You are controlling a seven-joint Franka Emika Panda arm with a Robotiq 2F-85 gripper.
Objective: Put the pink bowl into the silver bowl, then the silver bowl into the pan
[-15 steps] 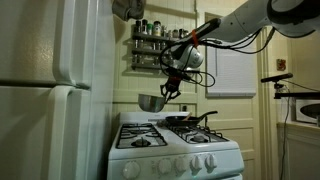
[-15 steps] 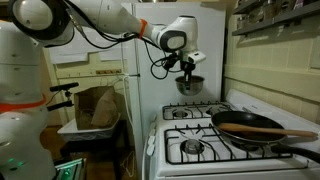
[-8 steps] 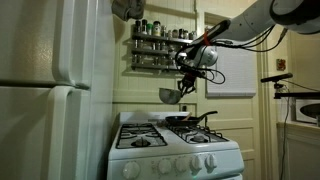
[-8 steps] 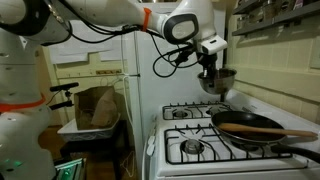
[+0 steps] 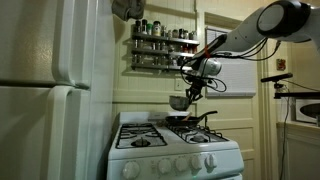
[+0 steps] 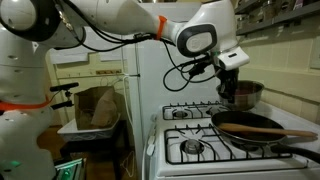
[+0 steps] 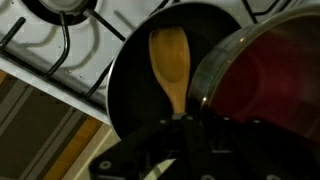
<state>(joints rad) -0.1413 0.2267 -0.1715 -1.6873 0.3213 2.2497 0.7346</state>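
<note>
The black pan's open inside lies below my gripper, so next my gripper will lower the raised silver bowl down into it, beside the spatula's blade, and release the silver bowl's rim.
My gripper (image 5: 193,88) (image 6: 233,82) is shut on the rim of the silver bowl (image 5: 180,102) (image 6: 245,95) and holds it in the air above the stove. In the wrist view the silver bowl (image 7: 215,60) fills the right side and the pink bowl (image 7: 270,85) sits inside it. The black pan (image 6: 255,129) (image 5: 183,120) rests on a stove burner with a wooden spatula (image 7: 171,60) (image 6: 275,132) lying in it. In the wrist view the pan (image 7: 135,90) lies below and beside the bowl. The silver bowl hangs over the pan's far edge.
A white stove (image 5: 175,150) (image 6: 200,150) stands beside a white fridge (image 5: 50,100) (image 6: 160,70). A spice rack (image 5: 160,45) hangs on the wall behind the stove. Other burners (image 7: 60,30) lie next to the pan. A paper bag (image 6: 95,105) sits on a side table.
My gripper has carried the silver bowl sideways across the stove and lower, from beside the fridge to above the pan.
</note>
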